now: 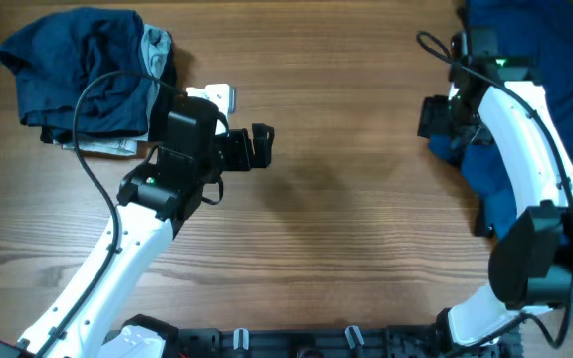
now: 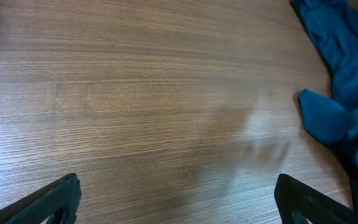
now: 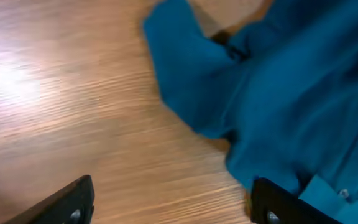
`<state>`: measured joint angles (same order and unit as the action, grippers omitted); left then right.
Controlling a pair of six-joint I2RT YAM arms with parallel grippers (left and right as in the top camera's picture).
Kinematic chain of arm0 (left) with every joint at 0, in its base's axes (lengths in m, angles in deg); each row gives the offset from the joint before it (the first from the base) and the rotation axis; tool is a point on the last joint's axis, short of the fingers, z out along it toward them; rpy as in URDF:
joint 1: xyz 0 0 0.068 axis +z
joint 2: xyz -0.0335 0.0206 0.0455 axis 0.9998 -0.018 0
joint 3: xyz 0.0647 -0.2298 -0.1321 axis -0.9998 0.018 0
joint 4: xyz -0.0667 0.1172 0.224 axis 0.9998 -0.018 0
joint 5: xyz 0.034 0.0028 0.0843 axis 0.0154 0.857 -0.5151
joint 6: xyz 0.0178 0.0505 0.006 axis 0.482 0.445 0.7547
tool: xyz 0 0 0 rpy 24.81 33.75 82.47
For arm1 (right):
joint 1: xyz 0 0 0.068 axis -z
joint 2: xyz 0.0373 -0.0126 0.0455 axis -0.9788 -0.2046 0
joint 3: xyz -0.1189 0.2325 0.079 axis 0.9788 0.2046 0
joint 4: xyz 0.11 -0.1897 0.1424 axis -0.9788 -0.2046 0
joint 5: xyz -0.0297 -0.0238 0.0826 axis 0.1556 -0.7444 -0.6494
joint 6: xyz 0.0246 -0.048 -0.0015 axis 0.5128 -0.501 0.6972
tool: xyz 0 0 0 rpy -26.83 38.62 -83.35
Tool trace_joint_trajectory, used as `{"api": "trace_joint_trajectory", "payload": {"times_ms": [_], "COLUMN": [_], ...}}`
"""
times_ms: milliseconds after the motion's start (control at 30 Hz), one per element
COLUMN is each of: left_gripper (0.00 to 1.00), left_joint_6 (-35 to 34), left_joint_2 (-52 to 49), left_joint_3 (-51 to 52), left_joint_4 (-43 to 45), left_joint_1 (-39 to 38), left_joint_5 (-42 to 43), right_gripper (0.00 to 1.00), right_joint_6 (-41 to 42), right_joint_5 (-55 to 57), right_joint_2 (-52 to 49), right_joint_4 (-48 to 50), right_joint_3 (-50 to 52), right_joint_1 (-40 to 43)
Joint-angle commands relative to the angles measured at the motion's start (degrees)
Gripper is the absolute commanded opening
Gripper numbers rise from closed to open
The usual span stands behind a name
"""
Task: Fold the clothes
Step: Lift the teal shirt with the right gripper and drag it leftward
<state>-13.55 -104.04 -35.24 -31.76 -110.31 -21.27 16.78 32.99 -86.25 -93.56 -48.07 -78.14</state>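
My right gripper shifts toward the blue shirt (image 1: 555, 89) next, then moves down to the shirt's upper fold.
A crumpled blue button shirt (image 1: 555, 89) lies at the table's far right; it also shows in the right wrist view (image 3: 284, 87) and at the right edge of the left wrist view (image 2: 340, 81). A stack of dark navy clothes (image 1: 78, 70) with grey and white pieces sits at the far left. My right gripper (image 1: 434, 117) is open and empty at the shirt's left edge, its right finger next to the cloth (image 3: 173, 199). My left gripper (image 1: 259, 147) is open and empty over bare wood right of the navy stack (image 2: 179, 199).
The wooden table (image 1: 346, 229) spreads between the two piles. The small white item (image 1: 219, 95) near the navy stack is part of the left arm. Arm bases and a rail sit at the front edge (image 1: 296, 343).
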Motion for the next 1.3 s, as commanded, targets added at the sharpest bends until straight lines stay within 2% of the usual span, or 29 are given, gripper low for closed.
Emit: {"api": "trace_joint_trajectory", "payload": {"times_ms": [0,133,200,267,300,367,433,533,700,833,933,1133,1267], "left_gripper": [1.0,1.0,1.0,0.99,1.0,1.0,0.99,1.0,1.0,1.0,1.0,1.0,1.0], "left_joint_6": [-0.52,-0.55,-0.52,-0.52,-0.52,-0.5,-0.52,-0.52,-0.2,-0.11,-0.13,-0.13,-0.11], "left_joint_2": [-1.75,-5.01,-5.55,-5.55,-5.55,-5.55,-5.55,-5.51,-5.49,-5.49,-5.49,-5.49,-5.49], "left_joint_3": [-1.29,-1.29,-1.29,-1.29,-1.29,-1.29,-1.29,-1.29,-1.29,-1.29,-1.29,-1.29,-1.29], "left_joint_4": [-0.07,-0.11,-0.24,-0.11,-0.13,-0.11,0.0,1.57,9.29,11.21,11.23,12.48,12.7], "left_joint_1": [-0.09,-0.09,-0.09,-0.07,-0.09,-0.07,-0.07,0.46,2.4,2.4,2.4,2.4,2.4], "left_joint_5": [-2.21,-2.19,-2.21,-2.23,-2.23,-2.25,-2.89,-5.4,-4.96,-4.96,-4.11,-0.83,2.49], "right_gripper": [0.8,0.77,0.68,0.49,0.31,0.04,0.04,0.04,0.04,0.04,0.04,0.04,0.04], "right_joint_6": [2.69,2.67,2.84,2.82,2.89,4.61,4.79,4.07,-5.16,-7.93,-8.37,-8.31,-8.35], "right_joint_5": [5.62,6.32,7.28,7.3,7.3,8.7,8.72,5.49,-6.73,-11.34,-16.15,-29.62,-29.55], "right_joint_2": [-2.01,-2.86,-2.91,-2.91,-2.91,-2.91,-2.54,1.92,11.32,14.95,17.73,20.79,24.61], "right_joint_4": [2.54,8.63,13.44,16.68,18.58,19.32,18.95,12.09,-7.69,-18.45,-20.74,-21.99,-26.05], "right_joint_3": [2.8,8.31,12.11,14.29,15.54,15.76,14.78,7.23,-21.38,-36.63,-44.96,-52.02,-52.46], "right_joint_1": [2.19,3.39,3.41,3.41,3.41,3.41,3.41,3.41,3.32,1.73,-0.13,-6.27,-7.91]}}
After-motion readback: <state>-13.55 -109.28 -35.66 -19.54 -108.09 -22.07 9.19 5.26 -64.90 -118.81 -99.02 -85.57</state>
